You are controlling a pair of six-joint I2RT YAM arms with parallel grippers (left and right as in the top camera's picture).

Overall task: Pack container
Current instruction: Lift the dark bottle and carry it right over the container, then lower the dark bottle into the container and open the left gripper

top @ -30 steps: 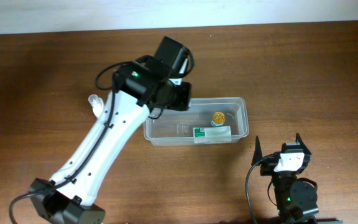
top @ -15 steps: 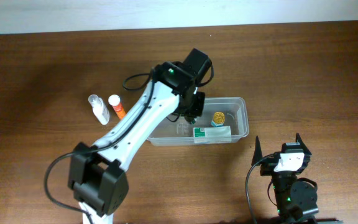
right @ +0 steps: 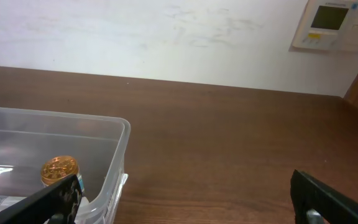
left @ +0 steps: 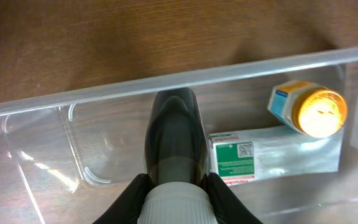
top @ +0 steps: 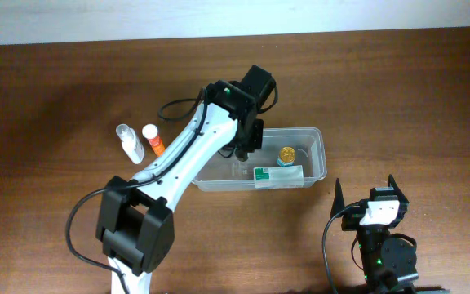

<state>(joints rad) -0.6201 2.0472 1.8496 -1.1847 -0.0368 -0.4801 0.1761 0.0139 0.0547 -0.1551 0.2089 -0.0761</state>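
Note:
My left gripper will go down and let go of the dark bottle upright on the tub's bottom (top: pixel 237 169), beside the green end of the box, because the tub's bottom is bare there.
The container (top: pixel 320 145) is a clear rectangular tub in the middle of the table. It holds a gold-lidded jar (top: pixel 286 154) and a green-and-white box (top: pixel 277 174). My left gripper (top: pixel 247 144) hangs over the tub's left half, shut on a dark bottle with a white ribbed cap (left: pixel 174 143). In the left wrist view the gripper (left: pixel 176 200) grips the bottle at the cap, above the tub's (left: pixel 104 93) bare floor, with the box (left: pixel 232 158) and the jar (left: pixel 312 111) to its right. My right gripper (top: pixel 367 193) is open and empty by the front edge.
A clear bottle (top: pixel 129 143) and an orange bottle with a white cap (top: pixel 152 140) stand on the table left of the tub. The right wrist view shows the tub's right end (right: pixel 115 138), the jar (right: pixel 59 169) and bare wood to its right.
My left arm has come down over the tub's left half, carrying the dark bottle. That uncovered the orange bottle. The right arm has not moved.

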